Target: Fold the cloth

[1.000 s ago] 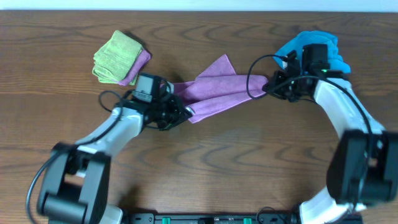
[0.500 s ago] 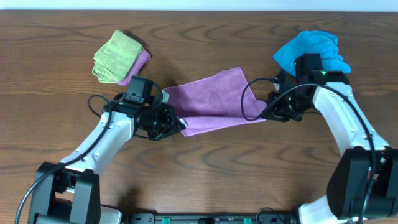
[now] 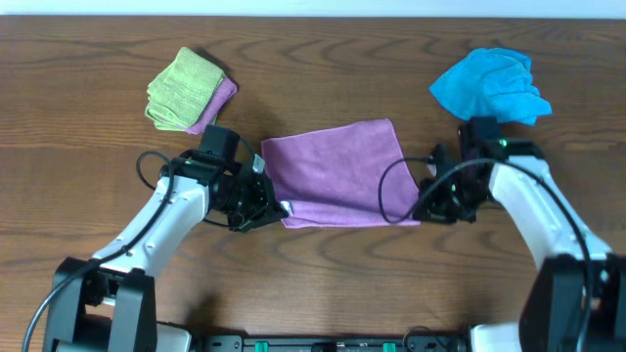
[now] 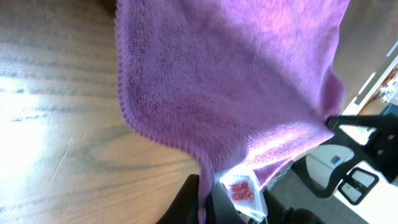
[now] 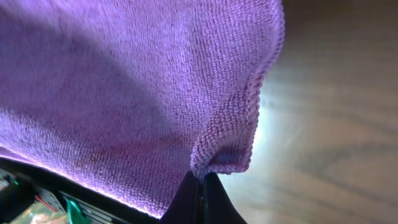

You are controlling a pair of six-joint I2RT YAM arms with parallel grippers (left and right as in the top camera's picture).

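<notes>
The right gripper will next move outward and down toward the purple cloth's far corner (image 3: 385, 127) by the blue one to let go of the purple cloth's near corner there, as the cloth is being folded.
The mauve-purple cloth (image 3: 337, 171) hangs stretched between my two grippers over the middle of the table, spread nearly flat. My left gripper (image 3: 279, 207) is shut on its near left corner, where a white label with red print (image 4: 241, 190) shows beside the jaws. My right gripper (image 3: 423, 207) is shut on the near right corner (image 5: 227, 158). In the left wrist view the cloth (image 4: 236, 81) hangs above the wood. In the right wrist view the cloth (image 5: 124, 93) fills most of the frame.
A bright blue cloth (image 3: 491, 83) lies crumpled at the back right, just behind my right arm. A lime-green cloth folded with a purple one (image 3: 186, 90) lies at the back left. The table is dark brown wood (image 3: 323, 284).
Both grippers have pulled toward the near edge. The cloth has gone from a twisted bunch to a wide, flat sheet. My right gripper has moved away from the blue cloth.
</notes>
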